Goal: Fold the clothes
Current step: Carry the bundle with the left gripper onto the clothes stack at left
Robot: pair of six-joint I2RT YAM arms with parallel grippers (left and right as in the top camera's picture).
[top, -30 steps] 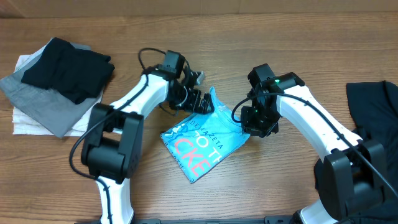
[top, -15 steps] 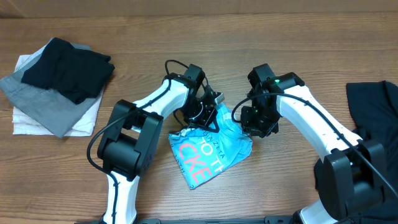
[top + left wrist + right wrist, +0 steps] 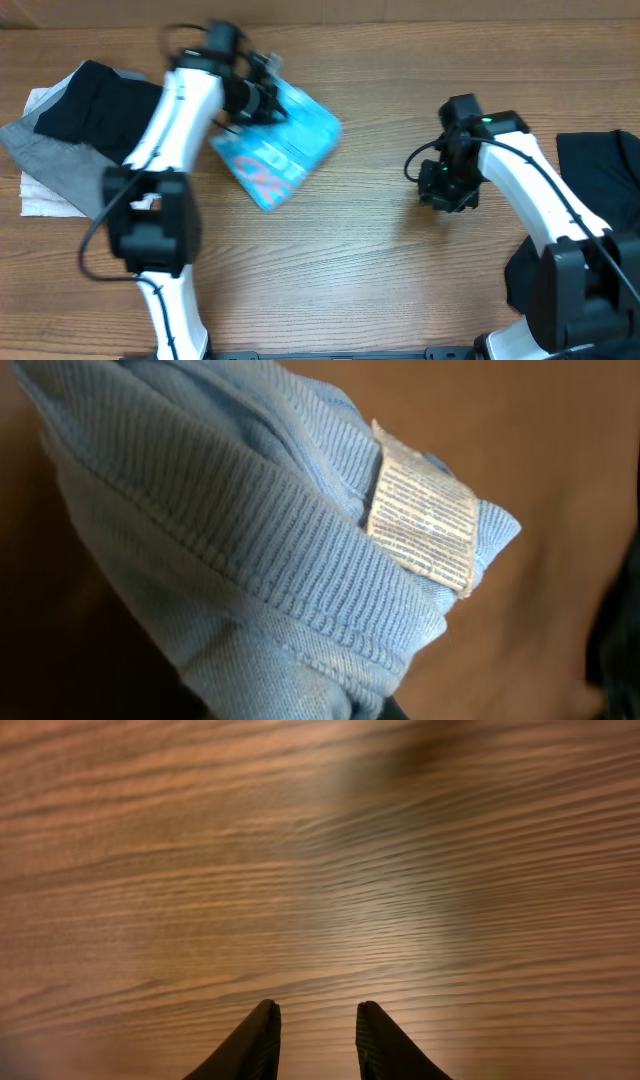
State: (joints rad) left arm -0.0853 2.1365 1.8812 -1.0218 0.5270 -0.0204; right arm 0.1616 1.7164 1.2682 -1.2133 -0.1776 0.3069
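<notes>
The black garment [image 3: 96, 108] stack lies to the gripper's left in the overhead view, so next I need to swing my left gripper over it and release the T-shirt [image 3: 290, 140] onto it.
The folded light blue T-shirt [image 3: 290, 140], pink lettering showing, hangs at the back left of the table from my left gripper [image 3: 262, 98], which is shut on its collar end. In the left wrist view the ribbed blue collar [image 3: 300, 570] and its white label [image 3: 420, 520] fill the frame, and the fingers are almost wholly hidden under the cloth. My right gripper [image 3: 447, 190] hovers over bare wood right of centre. Its jaws [image 3: 318, 1010] stand a little apart with nothing between them.
A stack at the far left holds a black garment [image 3: 100, 105] on a grey cloth [image 3: 70, 165] and a white cloth [image 3: 40, 195]. Another black garment [image 3: 600, 170] lies at the right edge, behind the right arm.
My left gripper shut on the blue T-shirt and swung it from the table's centre up and to the left, toward the stack. The right gripper shifted slightly right, away from the shirt.
</notes>
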